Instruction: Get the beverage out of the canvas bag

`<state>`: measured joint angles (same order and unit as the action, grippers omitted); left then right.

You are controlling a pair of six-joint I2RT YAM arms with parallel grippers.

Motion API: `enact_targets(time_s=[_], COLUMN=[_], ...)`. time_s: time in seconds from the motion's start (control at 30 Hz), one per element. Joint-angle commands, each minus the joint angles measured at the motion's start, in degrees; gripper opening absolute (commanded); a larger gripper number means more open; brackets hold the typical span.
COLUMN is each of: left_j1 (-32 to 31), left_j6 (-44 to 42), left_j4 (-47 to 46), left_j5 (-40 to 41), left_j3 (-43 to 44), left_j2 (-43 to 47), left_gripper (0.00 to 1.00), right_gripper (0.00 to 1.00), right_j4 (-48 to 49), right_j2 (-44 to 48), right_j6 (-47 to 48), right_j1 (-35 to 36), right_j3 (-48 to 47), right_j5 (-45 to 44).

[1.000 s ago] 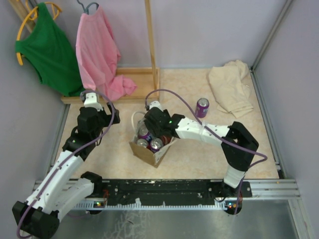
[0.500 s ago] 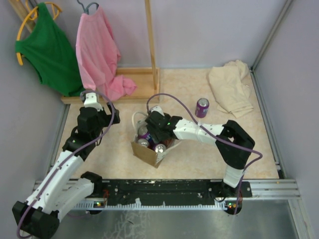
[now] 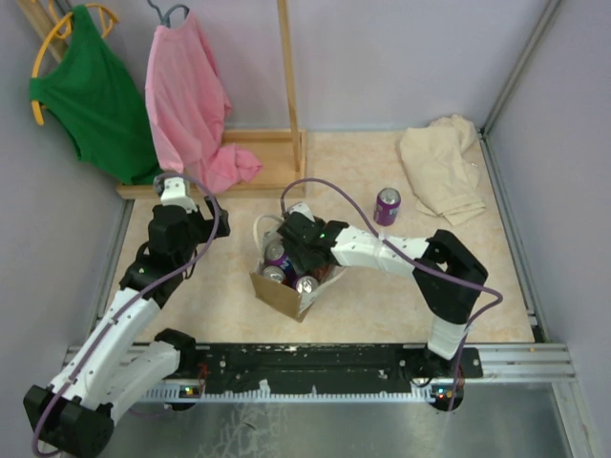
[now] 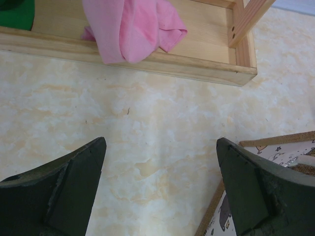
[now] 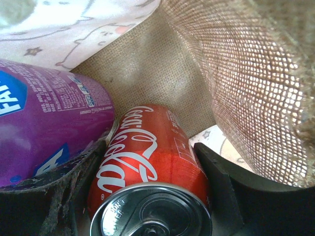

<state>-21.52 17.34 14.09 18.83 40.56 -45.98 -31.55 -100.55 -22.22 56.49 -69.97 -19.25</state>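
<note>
My right gripper is at the bag [image 3: 283, 294], and the tabletop is bare beside the standing purple can. I should next move the gripper up from the bag, to the right in the top view, then down there.
The tan canvas bag [image 3: 283, 294] stands open mid-table with several cans inside, among them a purple can [image 3: 276, 254] and silver-topped ones. My right gripper [image 3: 304, 260] is down inside the bag. In the right wrist view its fingers close on both sides of a red cola can [image 5: 147, 157], with a purple can [image 5: 44, 118] to the left and the bag's woven wall [image 5: 236, 73] to the right. My left gripper [image 3: 175, 183] is open and empty over bare table left of the bag, whose edge [image 4: 275, 147] shows beside its right finger.
Another purple can [image 3: 388, 204] stands on the table right of the bag. A beige cloth [image 3: 441, 167] lies at the back right. A wooden rack base [image 3: 258, 153] with a pink shirt [image 3: 191, 105] and a green shirt [image 3: 91, 95] stands at the back left.
My right gripper moved down and toward me into the bag, then held still over the last half second. The left arm has not moved.
</note>
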Motion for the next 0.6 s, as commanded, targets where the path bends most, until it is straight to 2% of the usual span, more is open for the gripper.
enact_targets(time_s=[0.0, 0.4, 0.57], left_j1=[-0.1, -0.1, -0.2], left_j6=[0.3, 0.6, 0.8], left_j4=[-1.5, -1.5, -1.7], left_j5=[-0.6, -0.8, -1.2], left_j3=[-0.3, -0.5, -0.6], left_j2=[0.1, -0.4, -0.5], left_gripper=[1.00, 1.00, 1.00], right_gripper=[0.00, 0.00, 0.00], right_j4=[-2.9, 12.5, 17.6], right_j2=[3.8, 21.3, 24.2], right_j6=[2.7, 8.7, 11.0], right_j1=[0.8, 0.9, 0.9], right_j3=[-3.6, -0.5, 1.4], right_j5=[-1.3, -3.8, -6.0])
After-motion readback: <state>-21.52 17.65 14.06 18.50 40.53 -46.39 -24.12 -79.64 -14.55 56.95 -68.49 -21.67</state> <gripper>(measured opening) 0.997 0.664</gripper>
